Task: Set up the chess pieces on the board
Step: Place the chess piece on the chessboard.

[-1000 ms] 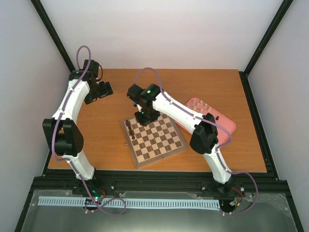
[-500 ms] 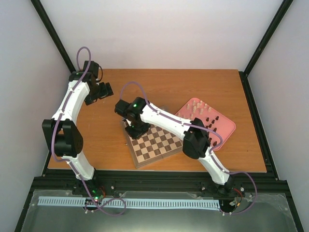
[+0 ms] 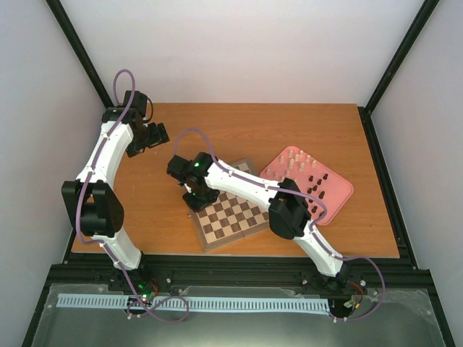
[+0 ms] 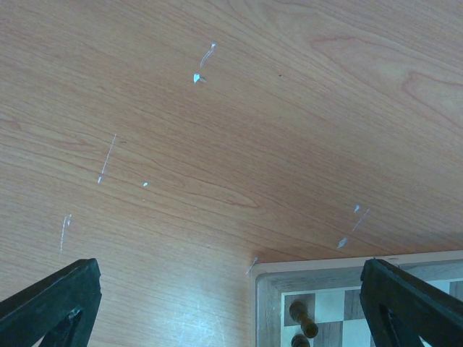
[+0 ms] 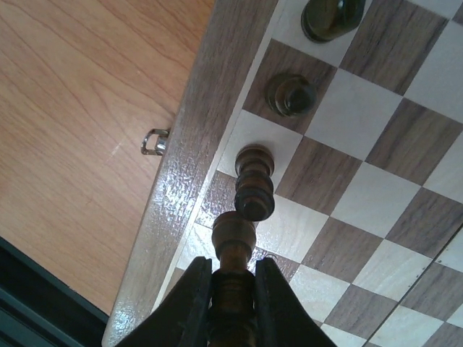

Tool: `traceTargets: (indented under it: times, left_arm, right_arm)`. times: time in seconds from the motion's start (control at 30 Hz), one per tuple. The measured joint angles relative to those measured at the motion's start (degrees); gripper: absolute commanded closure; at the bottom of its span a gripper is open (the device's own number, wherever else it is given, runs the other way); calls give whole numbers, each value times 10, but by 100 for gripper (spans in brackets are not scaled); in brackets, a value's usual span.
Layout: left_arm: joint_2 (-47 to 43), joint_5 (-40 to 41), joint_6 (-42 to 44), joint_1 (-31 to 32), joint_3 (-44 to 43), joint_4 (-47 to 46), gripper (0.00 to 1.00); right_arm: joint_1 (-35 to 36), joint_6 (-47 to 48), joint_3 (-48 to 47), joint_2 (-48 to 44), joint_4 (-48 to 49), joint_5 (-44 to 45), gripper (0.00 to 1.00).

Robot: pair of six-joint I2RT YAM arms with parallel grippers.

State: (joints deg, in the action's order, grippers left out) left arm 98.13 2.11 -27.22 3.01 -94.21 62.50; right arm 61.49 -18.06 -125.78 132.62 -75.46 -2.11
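Note:
My right gripper lowers the dark piece onto the empty dark edge square (image 5: 218, 199) beside the nearest standing piece next and releases it. The column's next square is free for it.
The board (image 3: 235, 215) lies at the table's middle; its left corner shows in the left wrist view (image 4: 273, 289). My right gripper (image 3: 196, 196) hangs over the board's left edge, shut on a dark brown chess piece (image 5: 233, 249) held above the border squares. Three more dark pieces (image 5: 254, 181) stand in the edge column. Two dark pieces (image 4: 303, 315) show in the left wrist view. My left gripper (image 3: 152, 136) is open and empty, above bare table to the far left of the board, and its fingers (image 4: 52, 303) show at the frame's bottom corners.
A pink tray (image 3: 341, 194) at the right of the board holds several cream pieces (image 3: 296, 157) and dark pieces (image 3: 319, 185). A small metal clasp (image 5: 154, 141) sticks out of the board's left side. Black frame posts stand at the table's corners.
My right arm has swung left across the board with the dark piece, from the far edge to the left edge, uncovering the tray. The left arm has not moved.

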Motion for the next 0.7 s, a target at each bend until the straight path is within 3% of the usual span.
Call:
traceTargets:
  times: [0.7]
  left_arm:
    - [0,0,0,0,0,0,0]
  right_arm:
    - [0,7,12,26,6,0,97]
